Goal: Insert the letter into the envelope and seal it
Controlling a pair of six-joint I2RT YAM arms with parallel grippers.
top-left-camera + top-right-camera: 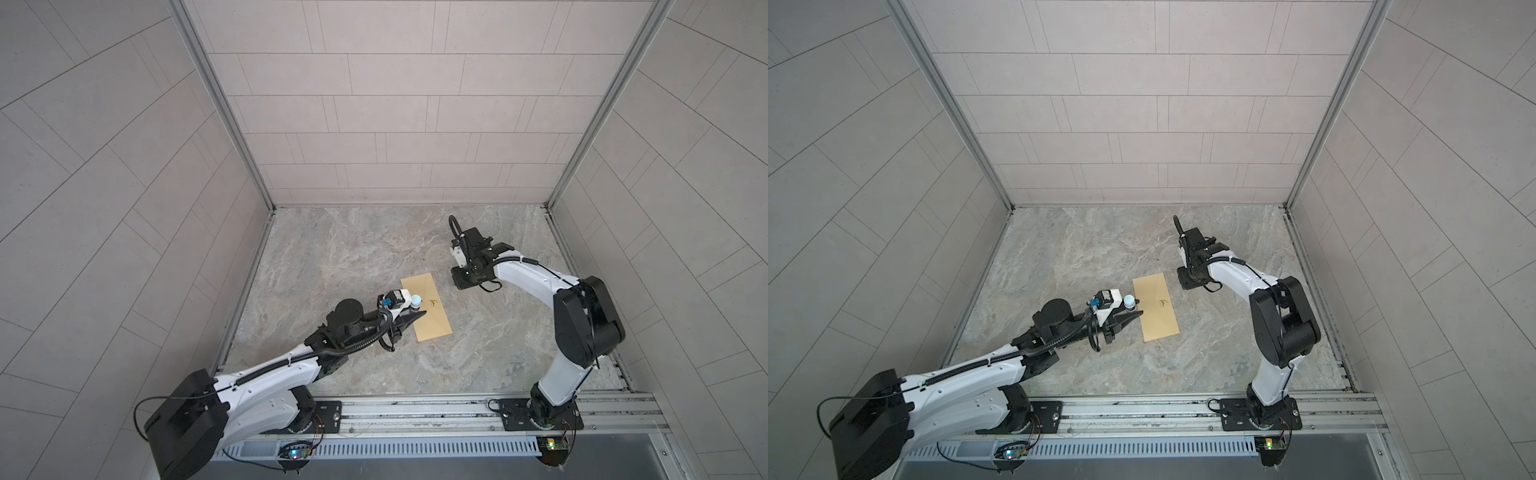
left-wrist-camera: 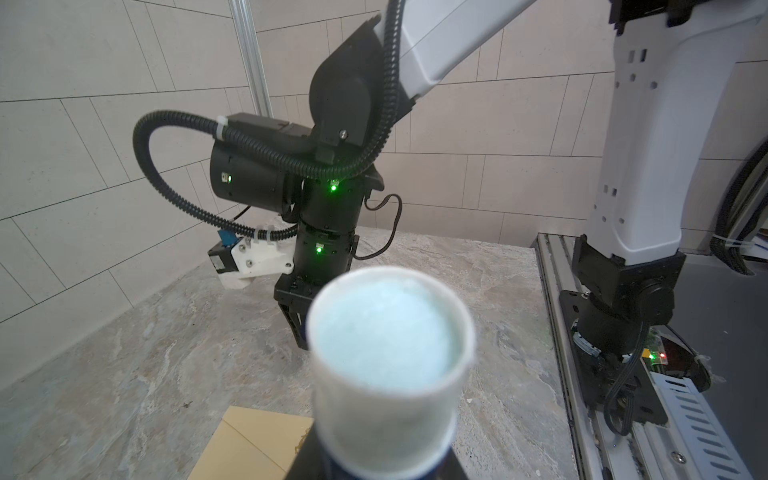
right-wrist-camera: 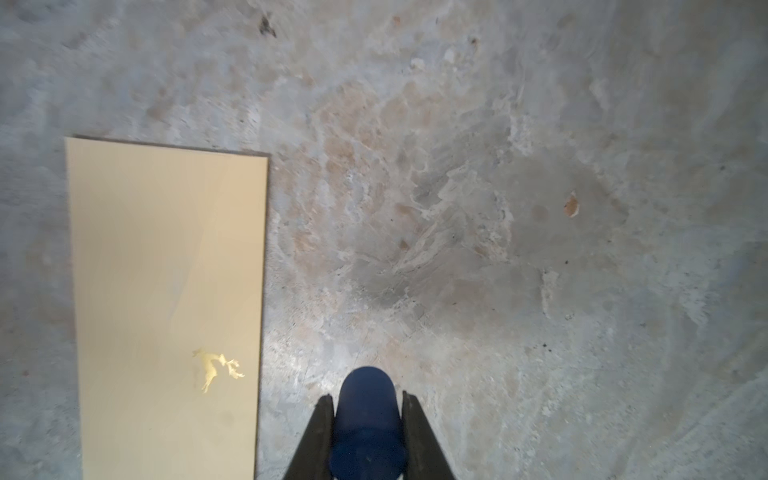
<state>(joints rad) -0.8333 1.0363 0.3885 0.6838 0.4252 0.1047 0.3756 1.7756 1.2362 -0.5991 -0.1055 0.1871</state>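
Observation:
The bare tabletop beside the envelope is clear below my right gripper, so I need to move the gripper down and let go of the dark blue cap (image 3: pixel 368 419) there.
The yellow-tan envelope (image 1: pixel 427 309) (image 1: pixel 1158 308) (image 3: pixel 166 270) lies flat on the marble table, flap side up, the flap folded down onto its body, with a small gold deer mark (image 3: pixel 216 368) on it. The letter is out of view. My left gripper (image 1: pixel 417 311) (image 1: pixel 1131 311) (image 2: pixel 382 461) is shut on an upright glue stick (image 1: pixel 416 300) (image 2: pixel 390 353), white tube with a pale blue tip, at the envelope's left long edge. My right gripper (image 1: pixel 462 283) (image 1: pixel 1185 283) (image 3: pixel 368 399) points down at the bare table beyond the envelope's far right corner, shut on a dark blue cap (image 3: pixel 368 419).
Tiled walls close the table (image 1: pixel 374 257) in on the left, back and right. An aluminium rail (image 1: pixel 415 409) carrying both arm bases runs along the front edge. The right arm's elbow (image 1: pixel 590 324) stands high on the right side.

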